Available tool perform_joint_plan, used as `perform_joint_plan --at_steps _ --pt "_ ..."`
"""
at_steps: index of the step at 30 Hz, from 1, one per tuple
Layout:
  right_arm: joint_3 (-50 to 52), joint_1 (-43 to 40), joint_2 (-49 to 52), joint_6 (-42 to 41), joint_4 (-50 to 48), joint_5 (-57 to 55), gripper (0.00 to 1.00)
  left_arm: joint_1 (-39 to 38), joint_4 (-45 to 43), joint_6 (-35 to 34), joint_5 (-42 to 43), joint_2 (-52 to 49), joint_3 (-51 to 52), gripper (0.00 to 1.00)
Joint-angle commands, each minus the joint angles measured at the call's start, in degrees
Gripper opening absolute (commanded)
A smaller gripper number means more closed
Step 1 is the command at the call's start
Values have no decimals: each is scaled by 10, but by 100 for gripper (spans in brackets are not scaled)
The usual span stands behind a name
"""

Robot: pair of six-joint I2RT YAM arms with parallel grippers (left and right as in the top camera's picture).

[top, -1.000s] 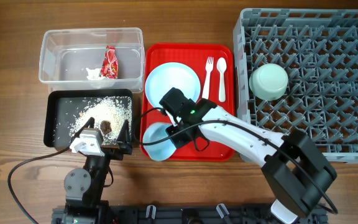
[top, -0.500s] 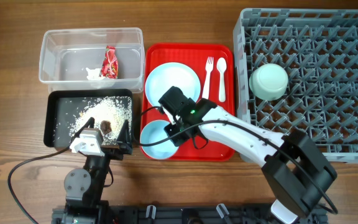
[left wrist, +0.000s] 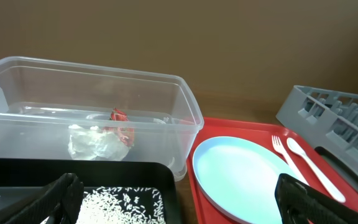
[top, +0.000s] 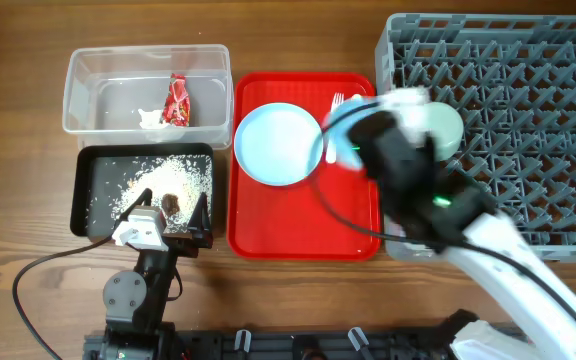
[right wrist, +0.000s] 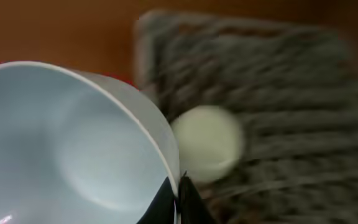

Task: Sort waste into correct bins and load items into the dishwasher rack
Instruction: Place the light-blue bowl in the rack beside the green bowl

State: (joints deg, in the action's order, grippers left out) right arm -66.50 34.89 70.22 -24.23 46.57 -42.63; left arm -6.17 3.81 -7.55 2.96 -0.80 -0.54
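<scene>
My right gripper next swings past the mint green bowl, tilts and lowers onto the rack beside it, away from the red tray, where slots stand empty.
My right gripper is shut on the rim of the light blue bowl and holds it in the air beside the mint green bowl, which sits upside down in the grey rack. In the overhead view the right arm is a blur at the rack's left edge. The light blue plate lies on the red tray, with the fork and spoon beside it. My left gripper is open and empty over the black tray. The yellow cup is out of view.
The clear tub holds the red wrapper and the white tissue. Rice crumbs and a brown lump lie in the black tray. The rack takes up the right side of the wooden table.
My right gripper has lifted the light blue bowl off the front of the red tray and swung it right, towards the rack. The left arm has not moved.
</scene>
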Motion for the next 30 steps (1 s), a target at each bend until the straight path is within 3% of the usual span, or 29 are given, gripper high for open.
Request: perform_joint_plan --at_steps 1,7,12,23,30 --pt "1 -85 -34 17 -35 -290 4 5 3 11 6 3 2 100" --pt "1 -307 28 138 -118 -328 4 5 3 11 6 3 2 100" --pt "1 -383 114 158 -128 -317 4 5 3 11 6 3 2 100" --pt "1 -393 243 254 -159 -267 4 5 3 11 6 3 2 100" --pt "2 -382 273 260 -157 -230 6 5 3 11 6 3 2 100"
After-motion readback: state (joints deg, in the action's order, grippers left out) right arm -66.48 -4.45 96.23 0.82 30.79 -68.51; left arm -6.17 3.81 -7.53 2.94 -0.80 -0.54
